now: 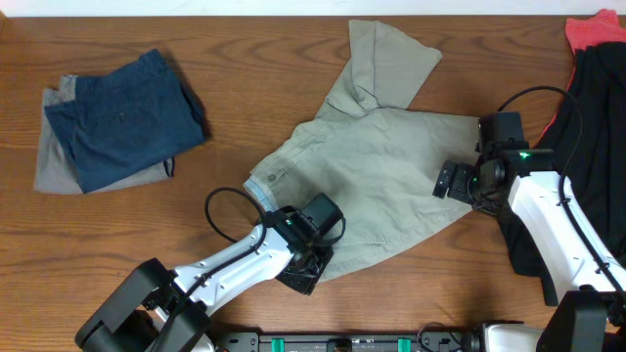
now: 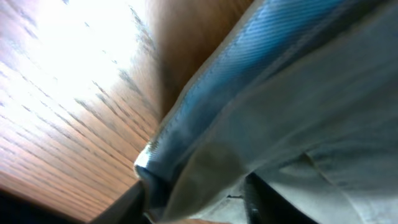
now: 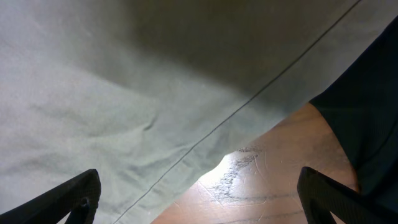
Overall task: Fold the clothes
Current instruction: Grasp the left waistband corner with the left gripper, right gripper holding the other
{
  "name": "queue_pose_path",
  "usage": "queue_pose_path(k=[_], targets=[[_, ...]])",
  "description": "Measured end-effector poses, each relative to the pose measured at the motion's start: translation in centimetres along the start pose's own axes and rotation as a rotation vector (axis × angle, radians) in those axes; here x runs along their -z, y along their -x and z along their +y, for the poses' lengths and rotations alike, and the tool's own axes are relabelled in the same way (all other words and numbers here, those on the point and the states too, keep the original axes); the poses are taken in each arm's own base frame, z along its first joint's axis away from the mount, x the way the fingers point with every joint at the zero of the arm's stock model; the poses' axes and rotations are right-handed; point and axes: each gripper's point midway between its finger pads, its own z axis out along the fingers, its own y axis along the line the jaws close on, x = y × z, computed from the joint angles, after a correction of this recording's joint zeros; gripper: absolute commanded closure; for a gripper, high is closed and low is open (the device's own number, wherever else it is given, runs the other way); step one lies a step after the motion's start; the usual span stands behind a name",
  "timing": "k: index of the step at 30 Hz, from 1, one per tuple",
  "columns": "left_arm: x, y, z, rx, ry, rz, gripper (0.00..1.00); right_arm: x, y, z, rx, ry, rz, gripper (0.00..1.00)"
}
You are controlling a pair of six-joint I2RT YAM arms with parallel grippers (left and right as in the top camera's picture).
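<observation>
The shorts' hem is below my open fingers, so my right gripper will go down next, then pull back onto the shorts' corner beside the black-and-red garment.
The khaki-beige shorts (image 1: pixel 377 171) lie spread in the middle of the table, with one leg pointing toward the far edge. My left gripper (image 1: pixel 311 252) is at their near waistband edge. In the left wrist view the fingers (image 2: pixel 196 202) are closed on a bunched fold of the shorts (image 2: pixel 311 106), whose blue-lined waistband shows. My right gripper (image 1: pixel 458 182) is open at the shorts' right edge. In the right wrist view its fingers (image 3: pixel 199 199) straddle the hem (image 3: pixel 124 106) and bare wood, holding nothing.
Folded navy shorts (image 1: pixel 122 117) lie on a grey piece (image 1: pixel 54 166) at the far left. A black-and-red garment (image 1: pixel 587 108) lies along the right edge, under the right arm, and also shows in the right wrist view (image 3: pixel 367 106). The table is bare wood (image 1: pixel 245 59).
</observation>
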Motion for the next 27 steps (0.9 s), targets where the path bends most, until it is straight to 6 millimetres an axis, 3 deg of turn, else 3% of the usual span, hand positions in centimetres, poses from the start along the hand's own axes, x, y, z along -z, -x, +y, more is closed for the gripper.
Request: queue_pose_path(k=[5, 8, 15, 19, 27], targets=[[0.2, 1.4, 0.4, -0.053, 0.014, -0.075, 0.88, 0.0, 0.0, 0.0, 0.0, -0.001, 0.0, 0.01], [0.7, 3.0, 0.4, -0.086, 0.021, -0.128, 0.94, 0.0, -0.1, 0.0, 0.0, -0.002, 0.003, 0.01], [2.8, 9.6, -0.7, -0.112, -0.011, -0.245, 0.94, 0.0, -0.7, -0.3, -0.003, -0.011, 0.028, 0.01], [4.4, 13.6, -0.1, -0.1, -0.005, -0.293, 0.94, 0.1, -2.3, -0.8, -0.042, -0.033, 0.095, 0.01], [5.7, 17.2, 1.3, -0.144, 0.028, -0.324, 0.94, -0.1, -3.5, -1.7, -0.167, -0.077, 0.13, 0.01]])
